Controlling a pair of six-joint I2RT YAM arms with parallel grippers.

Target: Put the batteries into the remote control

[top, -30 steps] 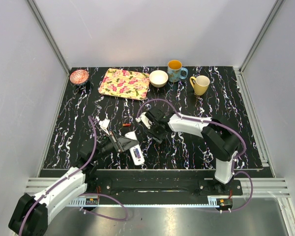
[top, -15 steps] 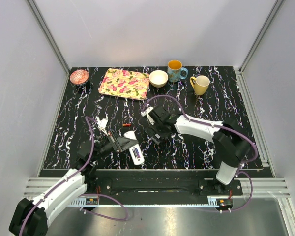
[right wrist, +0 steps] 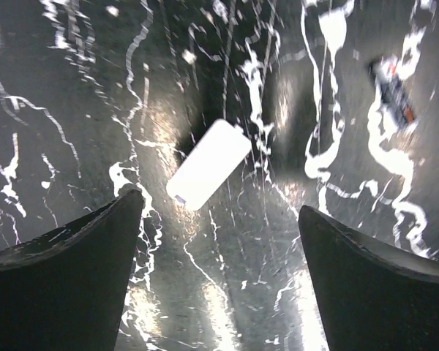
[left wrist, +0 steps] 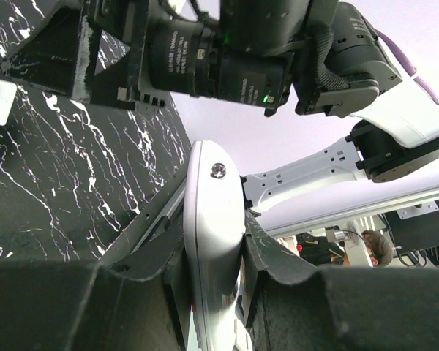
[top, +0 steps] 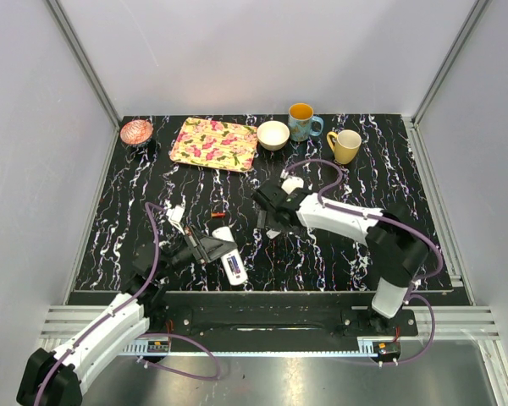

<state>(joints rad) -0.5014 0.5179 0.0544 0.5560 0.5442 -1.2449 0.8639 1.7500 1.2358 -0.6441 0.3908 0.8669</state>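
The right gripper will next move down and turn to bring its fingers around the cover's nearer end (top: pixel 273 234) (right wrist: pixel 189 190), because the white cover lies crooked below it.
My left gripper (top: pixel 210 248) is shut on the white remote control (top: pixel 231 256) and holds it just above the table at the near left. In the left wrist view the remote control (left wrist: pixel 212 190) stands edge-on, pinched between the two black fingers (left wrist: pixel 168 219). My right gripper (right wrist: pixel 219 208) is open and hovers over the table with nothing between its fingers. A small loose white cover piece (right wrist: pixel 208 174) lies flat just beyond its tips. One battery (right wrist: pixel 394 93) lies on the table further off, and shows as a small reddish stick (top: pixel 218 216) in the top view.
Along the back edge stand a pink bowl (top: pixel 136 131), a floral tray (top: pixel 213 144), a white bowl (top: pixel 273 134), a blue mug (top: pixel 302 122) and a yellow mug (top: pixel 345 145). The right arm's wrist (left wrist: pixel 227 51) hangs above the loose white cover piece.
My right gripper has opened wide and drawn back and to the right, away from the remote. The left gripper and the remote have hardly moved.
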